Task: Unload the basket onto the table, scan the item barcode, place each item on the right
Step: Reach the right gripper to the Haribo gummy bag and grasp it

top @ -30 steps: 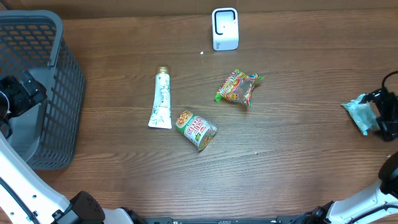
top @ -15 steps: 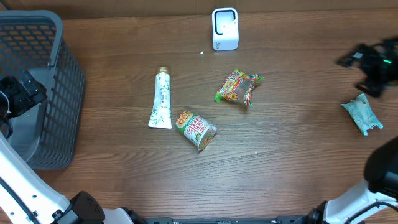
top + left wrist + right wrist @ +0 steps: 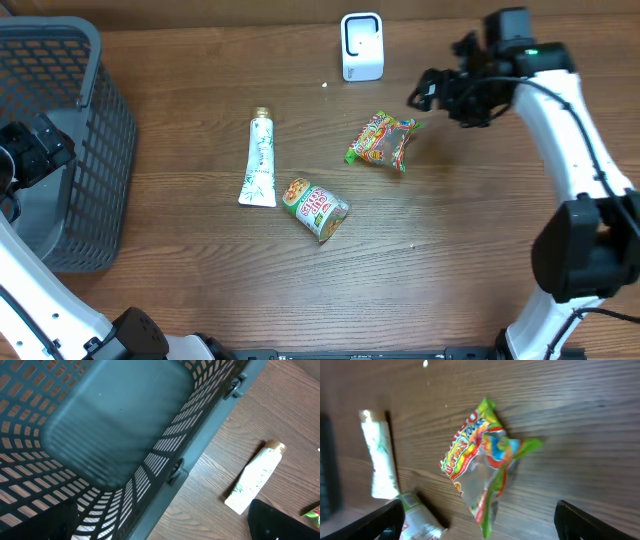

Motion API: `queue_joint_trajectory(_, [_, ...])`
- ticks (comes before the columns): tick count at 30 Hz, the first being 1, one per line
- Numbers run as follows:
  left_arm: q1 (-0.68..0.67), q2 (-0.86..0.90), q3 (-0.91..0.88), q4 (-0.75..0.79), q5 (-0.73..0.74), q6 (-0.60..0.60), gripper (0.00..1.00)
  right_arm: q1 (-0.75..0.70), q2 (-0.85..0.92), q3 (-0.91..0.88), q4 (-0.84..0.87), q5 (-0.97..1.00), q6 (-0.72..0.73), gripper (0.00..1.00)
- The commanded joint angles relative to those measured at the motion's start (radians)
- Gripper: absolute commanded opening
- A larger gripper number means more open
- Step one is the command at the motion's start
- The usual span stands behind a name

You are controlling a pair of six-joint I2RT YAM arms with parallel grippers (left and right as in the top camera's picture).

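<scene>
I will next move my right gripper down and toward the left in the overhead view, onto the candy bag's yellow band.
Three items lie mid-table: a colourful candy bag, a white tube and a green-lidded noodle cup. The white scanner stands at the back edge. My right gripper hovers open just up and right of the candy bag, holding nothing. In the right wrist view the candy bag sits between and ahead of the open gripper, with the tube and cup to the left. My left gripper hangs open over the basket, empty.
A grey mesh basket fills the left side; in the left wrist view its wall runs diagonally, with the tube beyond it. The right arm stretches across the right side of the table.
The right arm has swung from the table's right edge up and leftward to the candy bag. A teal packet seen earlier at the right is now covered by the arm. The left arm is still.
</scene>
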Motion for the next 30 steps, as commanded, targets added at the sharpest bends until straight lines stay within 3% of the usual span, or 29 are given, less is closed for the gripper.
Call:
queue_joint_trajectory(1, [0.003, -0.002, 0.002, 0.001, 0.005, 0.016, 1.00, 0.089, -0.004, -0.006, 0.023, 0.146, -0.067, 0.94])
queue_joint_trajectory(5, [0.003, -0.002, 0.002, 0.001, 0.004, 0.016, 1.00, 0.199, -0.001, -0.006, 0.032, 0.351, -0.150, 0.94])
queue_joint_trajectory(9, [0.003, -0.002, 0.002, 0.001, 0.005, 0.016, 0.99, 0.294, -0.001, -0.011, 0.045, 0.357, -0.339, 0.86])
queue_joint_trajectory(16, [0.003, -0.002, 0.002, 0.001, 0.005, 0.016, 1.00, 0.396, 0.005, -0.046, 0.100, 0.375, -0.542, 0.84])
queue_joint_trajectory(25, [0.003, -0.002, 0.002, 0.001, 0.005, 0.016, 1.00, 0.414, 0.106, -0.058, 0.139, 0.393, -0.584, 0.78])
queue_joint_trajectory(30, [0.003, -0.002, 0.002, 0.001, 0.004, 0.016, 1.00, 0.414, 0.188, -0.058, 0.165, 0.558, -0.589, 0.76])
